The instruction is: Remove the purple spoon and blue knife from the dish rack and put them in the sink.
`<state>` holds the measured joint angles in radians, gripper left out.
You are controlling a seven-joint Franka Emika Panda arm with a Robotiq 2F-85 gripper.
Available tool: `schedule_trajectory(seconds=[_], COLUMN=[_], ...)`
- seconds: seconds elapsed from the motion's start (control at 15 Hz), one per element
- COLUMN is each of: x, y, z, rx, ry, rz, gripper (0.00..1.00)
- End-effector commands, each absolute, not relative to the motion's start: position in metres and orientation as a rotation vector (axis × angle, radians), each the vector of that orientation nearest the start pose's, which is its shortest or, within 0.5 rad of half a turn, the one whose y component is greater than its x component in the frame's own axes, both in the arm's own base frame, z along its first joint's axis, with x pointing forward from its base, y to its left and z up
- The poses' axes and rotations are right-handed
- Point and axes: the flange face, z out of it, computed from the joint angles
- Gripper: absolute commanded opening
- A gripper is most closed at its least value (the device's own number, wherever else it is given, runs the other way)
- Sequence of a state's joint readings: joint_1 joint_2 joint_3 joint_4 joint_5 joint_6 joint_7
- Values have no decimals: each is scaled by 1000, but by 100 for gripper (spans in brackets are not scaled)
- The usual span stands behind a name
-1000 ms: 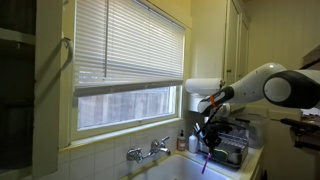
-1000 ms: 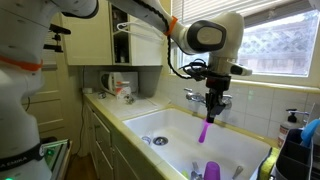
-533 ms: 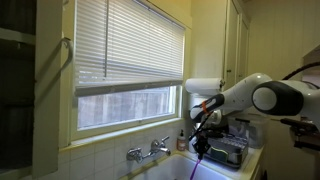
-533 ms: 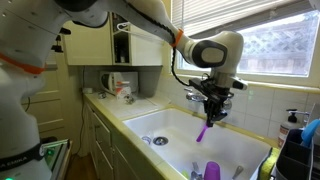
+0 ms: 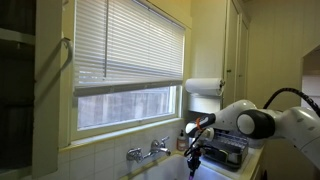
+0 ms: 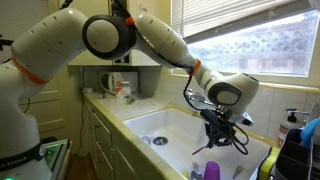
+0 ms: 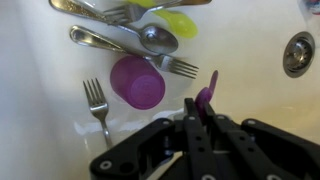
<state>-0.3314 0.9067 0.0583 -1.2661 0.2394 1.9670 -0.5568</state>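
Note:
The gripper needs to open next and release the purple spoon (image 7: 207, 94) before rising, since the spoon already hangs inside the sink.
My gripper (image 7: 197, 118) is shut on the purple spoon (image 7: 207, 94), whose bowl sticks out past the fingertips. The gripper is low inside the cream-white sink (image 6: 165, 124), close above its floor, and also shows in both exterior views (image 5: 193, 160) (image 6: 217, 141). The silvery wire dish rack (image 5: 233, 151) stands on the counter beside the sink, behind the arm. I cannot make out the blue knife. A blue object (image 6: 313, 127) shows at the frame edge, but I cannot tell what it is.
On the sink floor lie a purple cup (image 7: 137, 81), a fork (image 7: 97, 106), several more metal utensils (image 7: 130, 40) and a yellow-green item (image 7: 176, 22). The drain (image 7: 298, 52) is nearby. A chrome faucet (image 5: 148, 152) and paper-towel roll (image 5: 205, 87) are on the wall.
The arm has come down from above the basin into the sink with the purple spoon still in the gripper.

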Motion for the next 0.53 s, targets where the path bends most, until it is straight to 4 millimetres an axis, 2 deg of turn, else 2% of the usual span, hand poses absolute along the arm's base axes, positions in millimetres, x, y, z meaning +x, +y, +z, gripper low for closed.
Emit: schedule_trajectory(seconds=[0.0,0.07,0.13,0.2,0.47], x=[716,714,713,711,711], y=[-196,-195,-194,-193,-194], z=[167,164,165,166,201], rx=[-2687,-2653,-2641,-2640,-2771], ry=[-427,-480,-514,-527,-515], rz=[172,213,269,327,486], gripper=[2,6,33,34,63])
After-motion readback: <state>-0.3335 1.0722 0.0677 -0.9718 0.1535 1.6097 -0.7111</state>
